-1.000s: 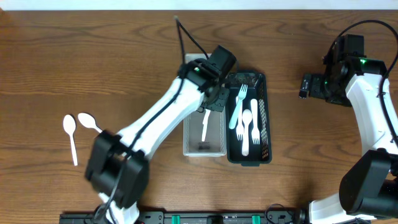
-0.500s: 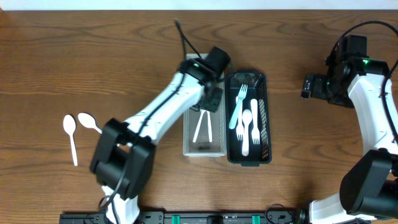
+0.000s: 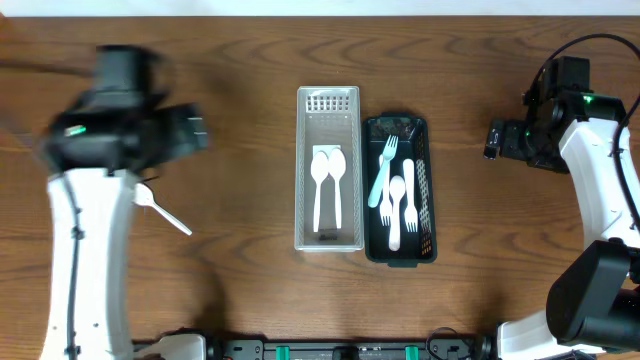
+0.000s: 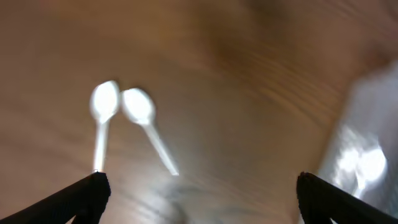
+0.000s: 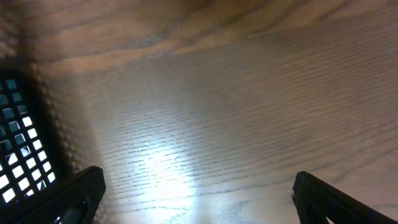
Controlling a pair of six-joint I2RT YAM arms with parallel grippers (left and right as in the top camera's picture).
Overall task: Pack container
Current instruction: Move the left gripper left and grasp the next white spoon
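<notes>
I will next lower my left gripper to the slanted spoon's handle by its bowl (image 3: 158,207) (image 4: 150,130), which is below and to the left in the wrist view, and turn the gripper to match the spoon's slant.
Two white spoons (image 3: 328,180) lie side by side in the clear white tray (image 3: 305,235) at the table's middle. Touching its right side, the black mesh tray (image 3: 400,252) holds white forks and a spoon (image 3: 397,205). My left arm (image 3: 110,135), blurred, is at the far left above two loose white spoons (image 4: 121,106). Overhead, only one spoon's handle (image 3: 168,214) shows past the arm. The left gripper (image 4: 199,199) is open and holds nothing. My right gripper (image 5: 199,193) is open over bare wood, right of the black tray (image 5: 15,130).
The wooden table (image 3: 230,70) has nothing else on it. The right arm (image 3: 600,160) stands along the right edge. A dark rail (image 3: 330,350) runs along the front edge.
The left gripper opened, leaving a second spoon in the white tray, and the arm swung far left over the loose spoons. The right arm has not moved.
</notes>
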